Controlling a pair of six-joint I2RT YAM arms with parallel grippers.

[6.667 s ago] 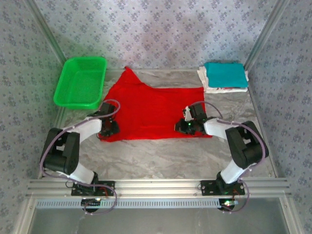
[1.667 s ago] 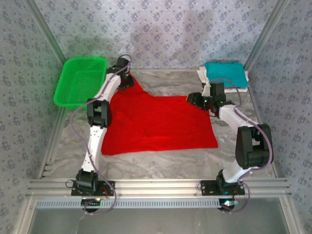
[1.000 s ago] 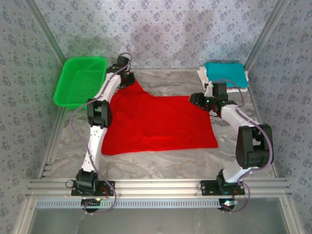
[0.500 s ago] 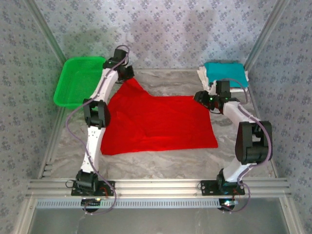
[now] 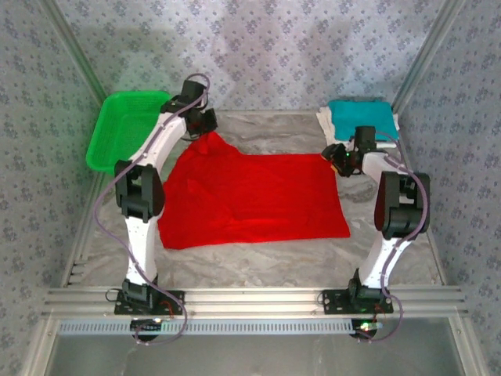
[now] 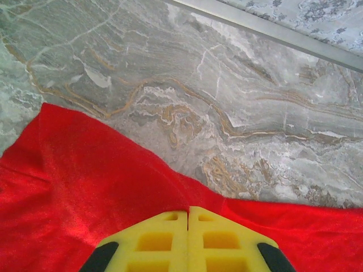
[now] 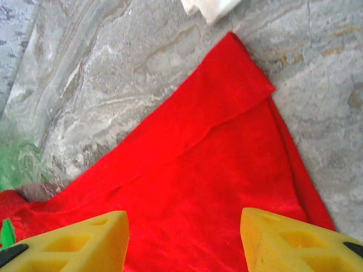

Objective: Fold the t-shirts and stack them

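Observation:
I should next lower my right gripper's spread fingers outward onto the red cloth's folded far corner [image 7: 237, 78] and close them, because that corner is below and outward of the gripper.
The red t-shirt [image 5: 250, 196] lies spread across the middle of the table. My left gripper [image 5: 205, 128] is at its far left corner, shut on a pinch of the red cloth [image 6: 85, 187], and the left gripper's [image 6: 188, 211] yellow jaws are pressed together over a raised fold. My right gripper [image 5: 335, 157] hovers open over the far right corner. In the right wrist view, the right gripper [image 7: 184, 218] has red cloth [image 7: 215, 147] lying flat below its spread jaws. The teal t-shirt [image 5: 358, 117] lies folded on a whitish t-shirt [image 5: 327, 129] at the back right.
A green mesh basket [image 5: 129, 129] stands at the back left, beside my left arm. Patterned walls close the back and sides. Bare marble table [image 5: 258, 258] runs along the near side of the red shirt. A whitish cloth edge [image 7: 210, 7] lies past the shirt's corner.
My left arm has drawn back and up with the shirt's far left corner, raising it. My right jaws have spread wider and shifted right toward the folded stack.

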